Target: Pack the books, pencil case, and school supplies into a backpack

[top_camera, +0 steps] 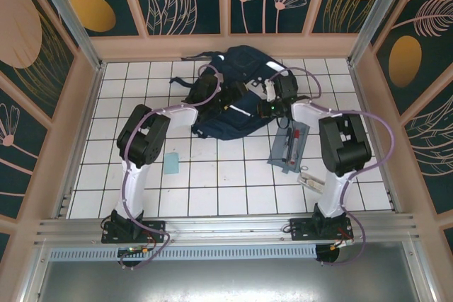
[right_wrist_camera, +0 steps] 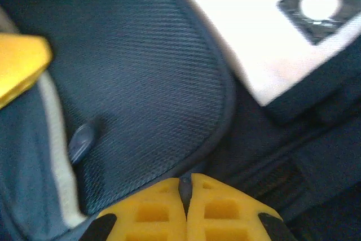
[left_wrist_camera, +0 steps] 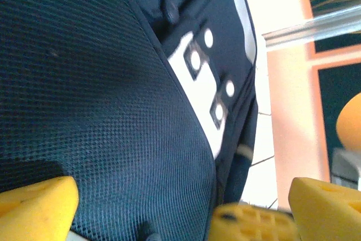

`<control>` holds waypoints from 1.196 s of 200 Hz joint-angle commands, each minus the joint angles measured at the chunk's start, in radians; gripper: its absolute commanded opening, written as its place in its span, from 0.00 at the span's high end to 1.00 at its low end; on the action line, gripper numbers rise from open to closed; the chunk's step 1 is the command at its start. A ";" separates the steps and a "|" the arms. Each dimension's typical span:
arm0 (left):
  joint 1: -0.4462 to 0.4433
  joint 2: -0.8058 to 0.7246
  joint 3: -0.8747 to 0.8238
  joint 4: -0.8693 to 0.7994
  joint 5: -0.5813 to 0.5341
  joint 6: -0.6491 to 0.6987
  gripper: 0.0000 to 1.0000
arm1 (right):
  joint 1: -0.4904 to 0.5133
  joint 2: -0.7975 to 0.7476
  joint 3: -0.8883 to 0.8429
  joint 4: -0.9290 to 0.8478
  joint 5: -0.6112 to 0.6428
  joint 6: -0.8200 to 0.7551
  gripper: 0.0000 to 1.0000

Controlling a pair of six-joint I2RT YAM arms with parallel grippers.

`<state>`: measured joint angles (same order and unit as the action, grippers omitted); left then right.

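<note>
I will move my right gripper back toward the backpack's near edge [top_camera: 235, 136] and let go of the small dark tab there, because the tab is between my closed fingertips.
The navy backpack [top_camera: 237, 90] lies at the back middle of the tiled table. My left gripper [top_camera: 214, 94] stands open over its left side, yellow fingers [left_wrist_camera: 36, 207] wide apart astride the mesh fabric [left_wrist_camera: 101, 111]. My right gripper [top_camera: 271, 101] is at the backpack's right side, shut on a small dark tab at the pocket seam [right_wrist_camera: 185, 185] of the backpack [right_wrist_camera: 130, 66]. The grey-blue pencil case [top_camera: 289, 148] lies right of centre with a red pen on it. A light-blue flat piece [top_camera: 170, 163] lies on the left. A whitish oblong piece [top_camera: 311, 182] lies at the near right. The books are out of view.
Peach walls [top_camera: 81, 125] close the table on the left, back and right. The right gripper's yellow fingers [left_wrist_camera: 254, 224] show between the left gripper's fingers. A left finger [right_wrist_camera: 20, 63] shows at the upper left of the right wrist view.
</note>
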<state>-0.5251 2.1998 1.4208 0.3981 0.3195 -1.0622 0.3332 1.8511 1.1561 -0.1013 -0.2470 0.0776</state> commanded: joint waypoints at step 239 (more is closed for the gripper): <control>0.098 -0.261 -0.026 -0.353 -0.136 0.323 0.06 | 0.205 -0.247 -0.141 -0.008 0.308 0.285 0.62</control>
<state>-0.3973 2.0548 1.4570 0.1528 0.1814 -0.8139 0.6029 1.6253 0.9924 0.0425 -0.1574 0.2813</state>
